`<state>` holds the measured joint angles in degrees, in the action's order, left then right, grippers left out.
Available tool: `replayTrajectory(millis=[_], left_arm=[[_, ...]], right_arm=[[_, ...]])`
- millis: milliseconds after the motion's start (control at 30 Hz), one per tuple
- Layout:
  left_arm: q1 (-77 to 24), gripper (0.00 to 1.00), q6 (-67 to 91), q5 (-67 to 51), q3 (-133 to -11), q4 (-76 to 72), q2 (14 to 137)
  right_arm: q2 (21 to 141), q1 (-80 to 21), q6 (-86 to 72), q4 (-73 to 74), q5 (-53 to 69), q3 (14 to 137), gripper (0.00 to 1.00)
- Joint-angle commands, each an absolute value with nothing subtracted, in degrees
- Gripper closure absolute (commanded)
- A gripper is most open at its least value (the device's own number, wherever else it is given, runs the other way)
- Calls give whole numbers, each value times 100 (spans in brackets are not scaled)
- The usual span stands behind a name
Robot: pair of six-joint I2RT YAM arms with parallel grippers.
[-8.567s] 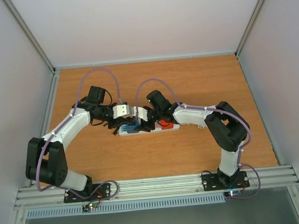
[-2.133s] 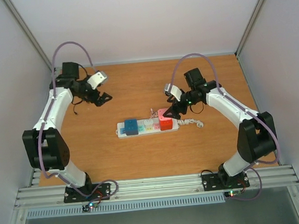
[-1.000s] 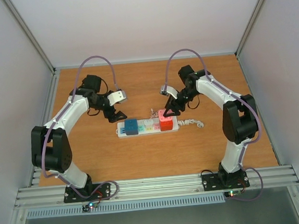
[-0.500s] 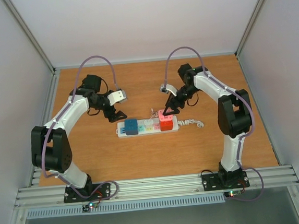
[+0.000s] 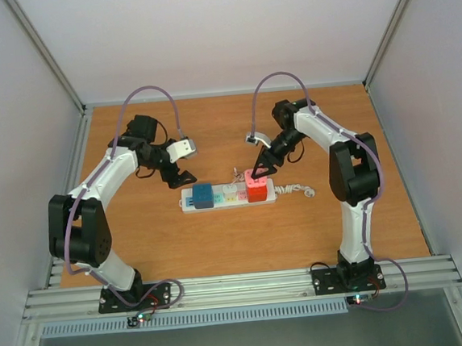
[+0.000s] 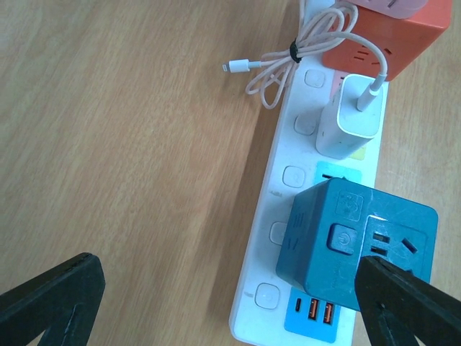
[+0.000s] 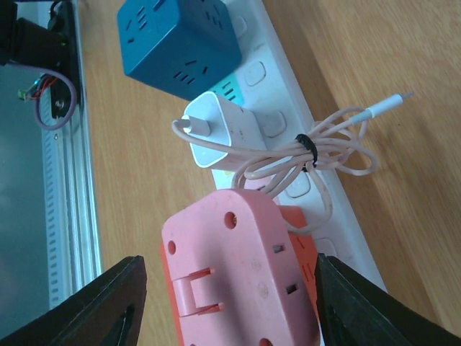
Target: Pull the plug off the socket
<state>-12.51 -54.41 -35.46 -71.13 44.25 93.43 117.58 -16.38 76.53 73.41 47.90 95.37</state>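
I need to reach with my left gripper to the right in the top view, past the blue cube, and grip the pink plug's charger-side end, standing uncovered there.
The socket is a white power strip lying across the middle of the table. Plugged into it are a blue cube, a white charger and an orange cube. A pink plug sits on top of the orange cube. My right gripper straddles the pink plug with its jaws open; a thin gap shows at the left finger. My left gripper hangs wide open just behind the strip's left end, with the blue cube by its right finger.
A coiled charging cable tied with a black band lies against the strip's far side, running from the white charger. The strip's short curly cord trails off to the right. Metal frame rails and white walls border the wooden table.
The right arm's elbow has swung in toward the left while its gripper moved to the pink plug. The left arm has moved and its gripper has opened; the plugs have not moved.
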Motion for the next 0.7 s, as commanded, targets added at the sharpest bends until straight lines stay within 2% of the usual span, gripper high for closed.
replayTrajectory(millis=[0,167,667], left_arm=[[-1291,4,-5297,-3484,-7107,4086,9344],[-1300,4,-5273,-3472,-7157,4089,9367],[-1396,4,-5312,-3441,-7224,4104,9438]], right_arm=[[11471,-1617,7790,7565,4931,9657,37],[11271,-1625,7826,7573,4915,9478,46],[10388,-1679,8159,7512,4862,8747,52]])
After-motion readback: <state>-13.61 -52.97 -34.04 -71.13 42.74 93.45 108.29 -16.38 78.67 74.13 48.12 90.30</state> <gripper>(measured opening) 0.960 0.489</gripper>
